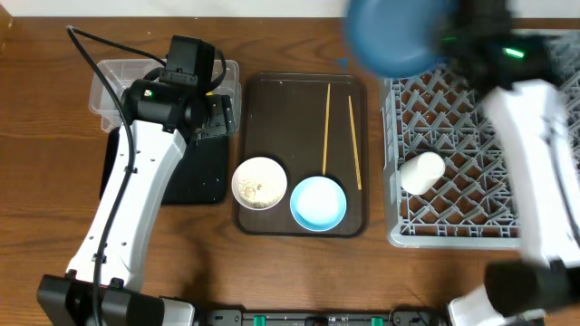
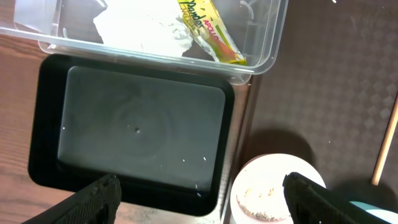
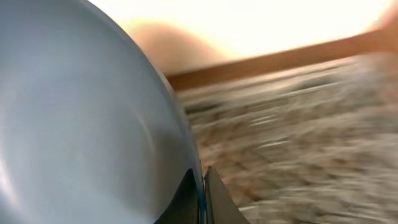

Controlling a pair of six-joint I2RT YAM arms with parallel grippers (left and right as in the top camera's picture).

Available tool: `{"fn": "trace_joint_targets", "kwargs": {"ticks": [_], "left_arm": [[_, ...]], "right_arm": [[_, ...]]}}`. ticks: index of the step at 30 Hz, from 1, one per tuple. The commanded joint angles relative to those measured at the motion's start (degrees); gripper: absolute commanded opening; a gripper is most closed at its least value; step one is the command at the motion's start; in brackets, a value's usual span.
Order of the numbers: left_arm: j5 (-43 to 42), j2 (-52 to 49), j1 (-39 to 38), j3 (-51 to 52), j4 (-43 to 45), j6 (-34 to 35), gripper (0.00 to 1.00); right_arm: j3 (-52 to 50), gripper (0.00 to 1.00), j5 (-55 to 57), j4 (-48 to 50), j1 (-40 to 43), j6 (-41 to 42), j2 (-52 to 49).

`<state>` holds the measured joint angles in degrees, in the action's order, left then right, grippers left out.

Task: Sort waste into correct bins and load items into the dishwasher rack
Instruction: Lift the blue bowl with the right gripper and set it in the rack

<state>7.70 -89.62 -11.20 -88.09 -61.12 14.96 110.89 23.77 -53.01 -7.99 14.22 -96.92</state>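
I need to lower my right gripper sideways next and release the bowl at the rack's side opposite the cup, since that side is below, to the right in the overhead view.
My right gripper (image 3: 200, 186) is shut on the rim of the large dark-blue bowl (image 1: 399, 34), held high over the far left corner of the grey dishwasher rack (image 1: 453, 237); the bowl (image 3: 81, 124) fills the left part of the right wrist view. A small white cup (image 1: 422, 171) lies in the rack. My left gripper (image 2: 199, 196) is open, over the black tray (image 2: 140, 124) and beside the small white bowl (image 2: 267, 186) with rice. The clear tub (image 2: 261, 43) holds white tissue (image 2: 140, 31) and the yellow-green wrapper (image 2: 208, 31). The white bowl (image 1: 259, 182), light-blue bowl (image 1: 318, 202) and two chopsticks (image 1: 327, 127) lie on the brown tray.
The brown serving tray (image 1: 281, 118) sits mid-table between the black tray (image 1: 204, 177) and the rack. The clear tub (image 1: 109, 86) is at the far left, partly under my left arm. Bare wooden table lies in front.
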Motion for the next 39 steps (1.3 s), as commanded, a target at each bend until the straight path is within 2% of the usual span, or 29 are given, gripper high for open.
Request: {"fn": "trace_joint_targets", "kwargs": {"ticks": [1, 4, 5, 14, 16, 17, 26, 31, 39], "left_arm": [[0.3, -0.3, 0.2, -0.6, -0.1, 0.1, 0.87], [0.3, -0.3, 0.2, -0.6, -0.1, 0.1, 0.87], [0.3, -0.3, 0.2, -0.6, -0.1, 0.1, 0.87], [0.3, -0.3, 0.2, -0.6, -0.1, 0.1, 0.88], [0.3, -0.3, 0.2, -0.6, -0.1, 0.1, 0.89], [0.3, -0.3, 0.2, -0.6, -0.1, 0.1, 0.94], [0.3, -0.3, 0.2, -0.6, -0.1, 0.1, 0.95], [0.3, -0.3, 0.2, -0.6, -0.1, 0.1, 0.95], [0.3, -0.3, 0.2, -0.6, -0.1, 0.1, 0.95]], "right_arm": [[0.0, 0.01, 19.1, -1.9, 1.4, -13.0, 2.0], [0.0, 0.01, 26.9, -2.5, 3.6, -27.3, 2.5], [0.0, 0.01, 28.7, -2.2, 4.5, -29.8, 2.4], [-0.1, 0.01, 29.8, 4.5, 12.5, -46.9, -2.0], [-0.1, 0.01, 30.1, 7.2, 13.8, -50.7, -3.6], [-0.1, 0.01, 30.3, 9.0, 14.4, -52.7, -4.6], [-0.1, 0.01, 30.5, 25.9, 16.9, -72.1, -14.3], [-0.1, 0.01, 32.6, 29.3, 17.0, -74.3, -18.3], [-0.2, 0.01, 33.0, 28.9, 17.2, -74.0, -21.7]]}}
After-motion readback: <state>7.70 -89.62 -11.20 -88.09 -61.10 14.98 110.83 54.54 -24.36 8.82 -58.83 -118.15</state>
